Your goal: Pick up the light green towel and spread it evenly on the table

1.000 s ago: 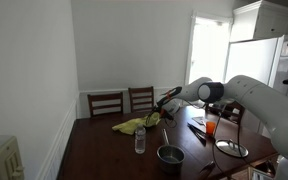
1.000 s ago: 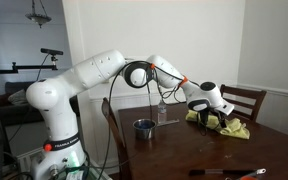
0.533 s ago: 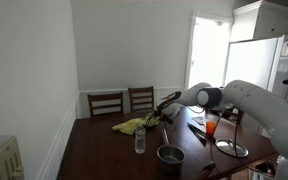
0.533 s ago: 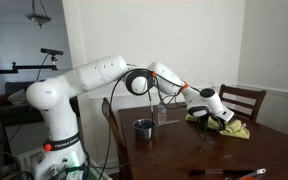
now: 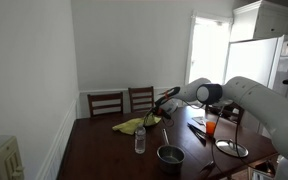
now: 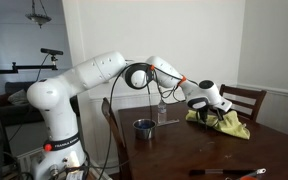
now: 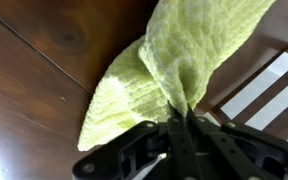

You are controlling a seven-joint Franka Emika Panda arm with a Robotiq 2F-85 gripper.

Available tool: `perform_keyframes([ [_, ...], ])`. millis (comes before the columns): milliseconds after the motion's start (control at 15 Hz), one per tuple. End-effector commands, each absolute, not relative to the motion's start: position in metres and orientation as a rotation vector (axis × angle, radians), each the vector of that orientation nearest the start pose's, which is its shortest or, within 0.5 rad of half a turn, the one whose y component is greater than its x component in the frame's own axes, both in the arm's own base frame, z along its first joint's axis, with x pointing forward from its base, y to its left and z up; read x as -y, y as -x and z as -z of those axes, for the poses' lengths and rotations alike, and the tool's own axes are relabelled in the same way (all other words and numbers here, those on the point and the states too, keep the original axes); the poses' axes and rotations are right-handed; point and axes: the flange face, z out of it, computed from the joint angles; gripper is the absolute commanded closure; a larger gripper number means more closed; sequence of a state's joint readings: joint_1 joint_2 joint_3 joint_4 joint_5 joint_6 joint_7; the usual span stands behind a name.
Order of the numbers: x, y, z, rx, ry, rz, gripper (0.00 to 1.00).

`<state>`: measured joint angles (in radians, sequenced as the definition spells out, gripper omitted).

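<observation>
My gripper moves up and back toward my base next, over the bare tabletop beside the pile, then releases the towel (image 5: 132,126), as its folds still lie bunched.
The light green towel (image 7: 174,60) hangs bunched from my gripper (image 7: 181,112), whose jaws are shut on a fold of it in the wrist view. Its lower part still drapes onto the dark brown table (image 7: 34,90). In both exterior views the towel (image 5: 132,126) (image 6: 229,125) lies crumpled near the far end of the table (image 5: 104,155) (image 6: 184,150), with the gripper (image 5: 156,117) (image 6: 216,113) pinching one edge and lifting it slightly.
A clear plastic bottle (image 5: 140,140) (image 6: 162,112) and a metal pot (image 5: 170,155) (image 6: 143,128) stand near the towel. An orange cup (image 5: 211,127) and a round metal dish (image 5: 231,149) sit further off. Slat-back chairs (image 5: 106,103) (image 6: 246,100) line the table's far edge.
The jaws have closed on the towel's edge. The gripper dipped onto the cloth and has since risen a little, pulling a fold up with it.
</observation>
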<state>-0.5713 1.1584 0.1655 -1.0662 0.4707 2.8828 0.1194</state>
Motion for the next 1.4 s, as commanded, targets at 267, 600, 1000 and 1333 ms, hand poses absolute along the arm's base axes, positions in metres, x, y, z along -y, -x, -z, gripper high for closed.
perform_keyframes([
  [267, 0.351, -0.683, -0.306, -1.142, 2.496, 1.001, 0.98],
  [600, 0.324, -0.649, -0.334, -1.143, 2.595, 0.907, 0.98],
  [1000, 0.325, -0.629, -0.337, -1.236, 2.721, 0.897, 0.95],
  [1333, 0.332, -0.599, -0.342, -1.327, 2.837, 0.829, 0.99],
])
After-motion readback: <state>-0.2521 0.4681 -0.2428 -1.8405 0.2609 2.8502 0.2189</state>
